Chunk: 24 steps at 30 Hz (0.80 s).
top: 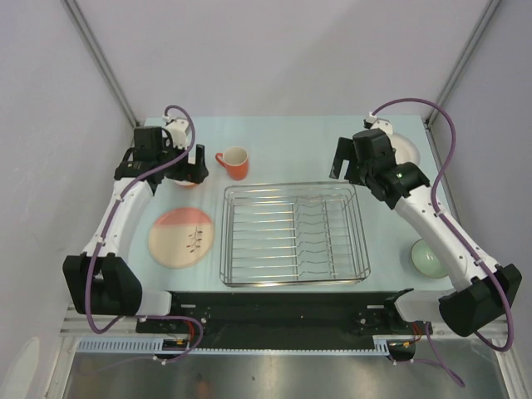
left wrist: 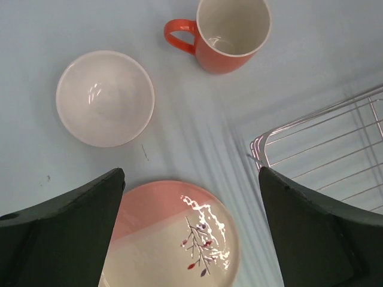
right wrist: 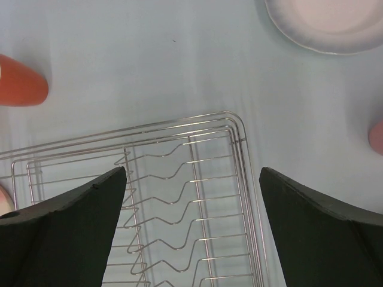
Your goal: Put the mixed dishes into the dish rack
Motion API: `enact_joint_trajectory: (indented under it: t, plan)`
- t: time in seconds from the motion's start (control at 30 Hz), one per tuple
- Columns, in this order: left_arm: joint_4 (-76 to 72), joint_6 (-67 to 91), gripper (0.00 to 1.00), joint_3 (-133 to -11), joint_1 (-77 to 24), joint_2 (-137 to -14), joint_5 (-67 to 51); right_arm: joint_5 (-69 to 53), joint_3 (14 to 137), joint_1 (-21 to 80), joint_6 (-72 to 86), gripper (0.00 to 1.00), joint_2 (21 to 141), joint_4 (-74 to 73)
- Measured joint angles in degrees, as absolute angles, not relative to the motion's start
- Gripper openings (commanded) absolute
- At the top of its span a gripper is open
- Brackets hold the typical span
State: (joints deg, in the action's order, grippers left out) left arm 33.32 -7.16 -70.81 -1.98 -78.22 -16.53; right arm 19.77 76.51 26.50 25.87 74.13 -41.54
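I will move my left gripper down next, so that its fingers straddle the orange-and-white bowl's rim on the side facing the rack [top: 293,233].
The silver wire dish rack [top: 293,233] stands mid-table with nothing in it. An orange mug [top: 233,163] sits upright behind its far left corner. The pink plate with a twig mark [top: 181,238] lies flat to the rack's left. My left gripper [top: 189,166] hangs open above an orange-and-white bowl [left wrist: 105,98], with the pink plate [left wrist: 173,239] showing between its fingers. My right gripper [top: 353,166] is open and empty over the rack's far right corner [right wrist: 236,128]. Behind the right arm, a white plate [top: 406,150] partly shows. A pale green bowl [top: 426,257] sits right of the rack.
Grey walls and metal posts close in the table on the left, right and back. A pink edge [right wrist: 377,136], perhaps the tumbler, shows at the right of the right wrist view. The arm bases and a black rail [top: 283,307] line the near edge.
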Motion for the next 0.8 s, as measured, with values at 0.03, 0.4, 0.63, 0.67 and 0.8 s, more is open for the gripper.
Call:
enact_joint_trajectory:
  t: [0.03,0.4,0.63,0.67,0.8]
  plan:
    - [32.9,-7.6,1.0,-70.8,-2.0,-78.5,-16.4,19.6,76.5,26.5,25.9,1.0,74.1,-41.5]
    - [25.1,-11.2,1.0,-68.6,-2.2,-86.4,-9.5,19.7,72.7,26.6,25.9,1.0,71.0,-39.4]
    - [20.7,-14.4,1.0,-68.6,-3.5,-90.0,-4.9,20.3,70.8,26.7,26.2,1.0,69.4,-38.5]
    - [20.4,-14.8,1.0,-68.6,-3.6,-90.7,-4.6,20.3,70.4,26.7,26.4,1.0,69.2,-38.4]
    - [19.1,-16.1,1.0,-68.3,-3.7,-92.6,-3.5,20.8,68.6,26.8,27.0,1.0,68.0,-38.3]
